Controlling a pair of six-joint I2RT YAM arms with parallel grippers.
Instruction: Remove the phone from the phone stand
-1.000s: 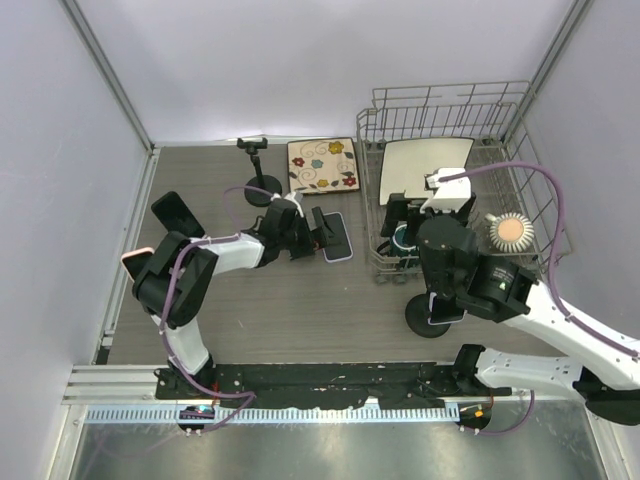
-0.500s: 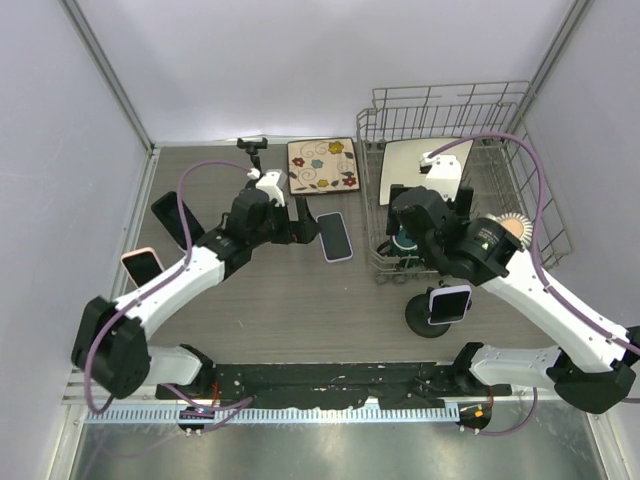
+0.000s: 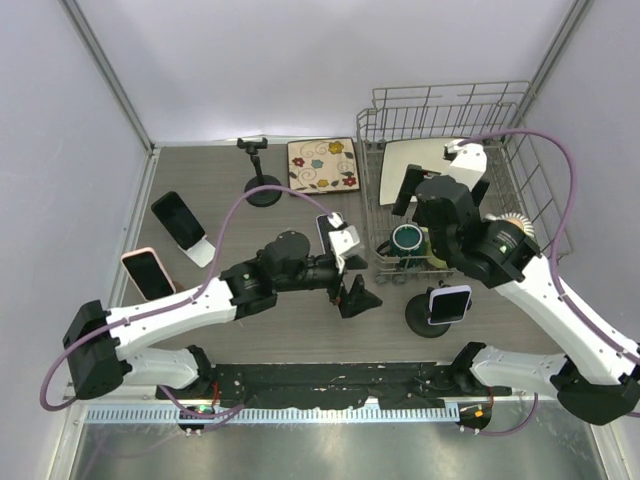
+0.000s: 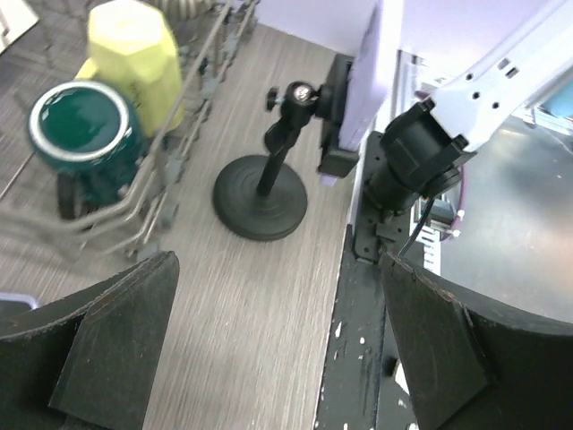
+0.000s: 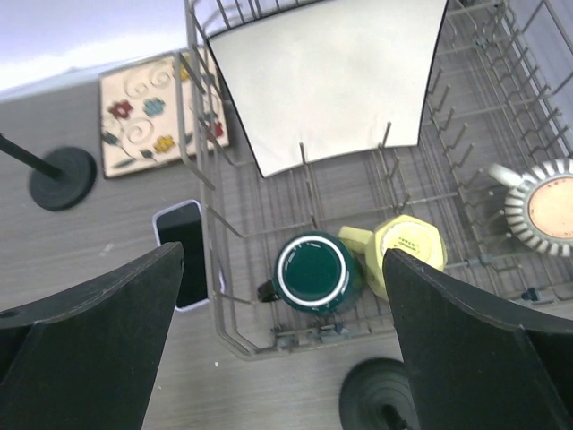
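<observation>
To the right of my left gripper in the top view, the phone's narrow edge faces its open fingers, so next I move it across to straddle that edge.
The phone [image 3: 449, 303], in a lilac case, sits upright in a black phone stand [image 3: 427, 321] near the table's front right. In the left wrist view the phone [image 4: 363, 81] shows edge-on in the clamp, above the stand's round base [image 4: 260, 199]. My left gripper [image 3: 352, 285] is open and empty, high over the table just left of the stand, and in its own view [image 4: 286, 358] it points at the stand. My right gripper [image 3: 430, 205] is open and empty, high over the dish rack [image 3: 372, 262]. The stand's base [image 5: 380, 401] shows at the bottom of its view.
The wire rack holds a white plate [image 5: 327, 81], a green mug [image 5: 315, 273], a yellow mug [image 5: 407, 246] and a striped mug [image 5: 542, 206]. A phone [image 5: 183, 253] lies flat left of the rack. An empty stand [image 3: 262, 190], a flowered tile [image 3: 322, 164] and two phones [image 3: 178, 220] [image 3: 147, 272] are at the left.
My left arm has swung from the back of the table forward and right, toward the phone stand. My right gripper has moved back over the rack.
</observation>
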